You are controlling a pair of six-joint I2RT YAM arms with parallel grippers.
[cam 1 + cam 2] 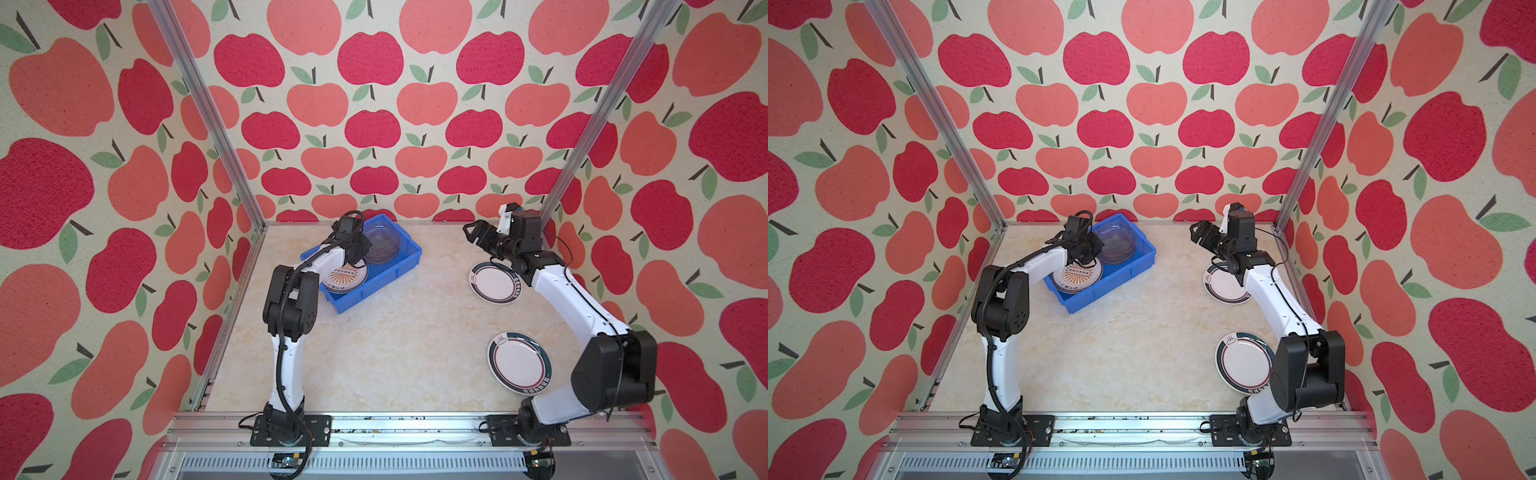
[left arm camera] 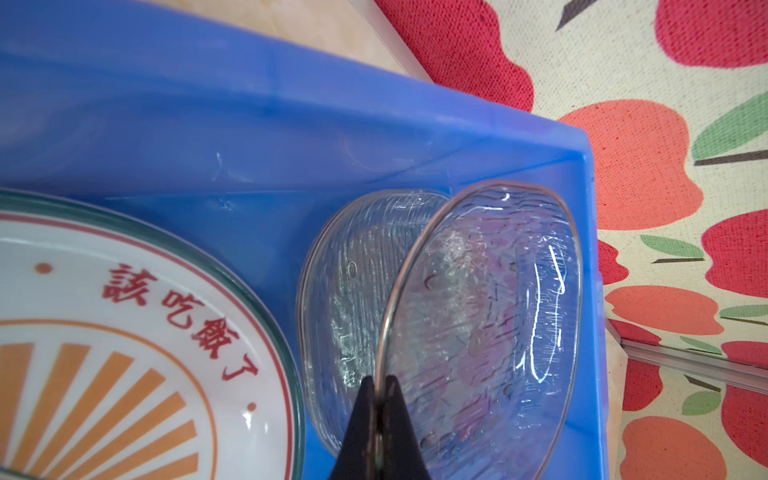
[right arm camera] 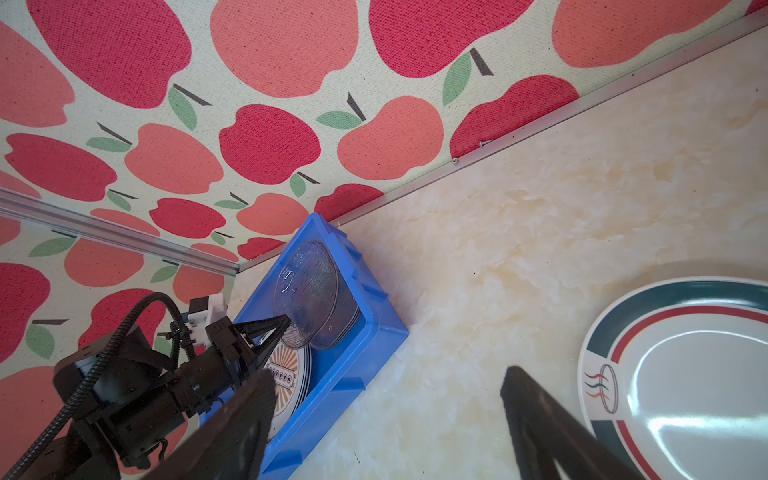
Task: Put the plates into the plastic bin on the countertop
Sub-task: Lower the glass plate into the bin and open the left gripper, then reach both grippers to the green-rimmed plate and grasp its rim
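Note:
I should next lower my left gripper toward the other glass plate point(image 1: 384, 255) point(image 2: 356, 292) resting below it in the bin and let go of the clear glass plate's rim, because both plates have the same shape.
The blue plastic bin point(image 1: 374, 286) point(image 1: 1108, 286) stands at the back left of the countertop point(image 1: 395, 353). In its near end lies a sunburst plate point(image 1: 345, 276) point(image 2: 124, 353). My left gripper point(image 2: 379, 380) point(image 1: 363, 254) is shut on the rim of a clear glass plate point(image 2: 482, 324) point(image 3: 305, 291), which hangs tilted over the bin's far end. Below it, another glass plate point(image 2: 345, 291) rests in the bin. My right gripper point(image 1: 471, 232) point(image 3: 386, 374) hovers open and empty above the countertop, beside a green-rimmed plate point(image 1: 494, 282) point(image 3: 685, 374). A second green-rimmed plate point(image 1: 519, 361) point(image 1: 1244, 361) lies nearer the front.
Apple-patterned walls and aluminium rails point(image 1: 582, 137) close in the countertop on three sides. The bin's far corner sits close to the back wall. The right arm's elbow point(image 1: 615, 374) hangs beside the front green-rimmed plate.

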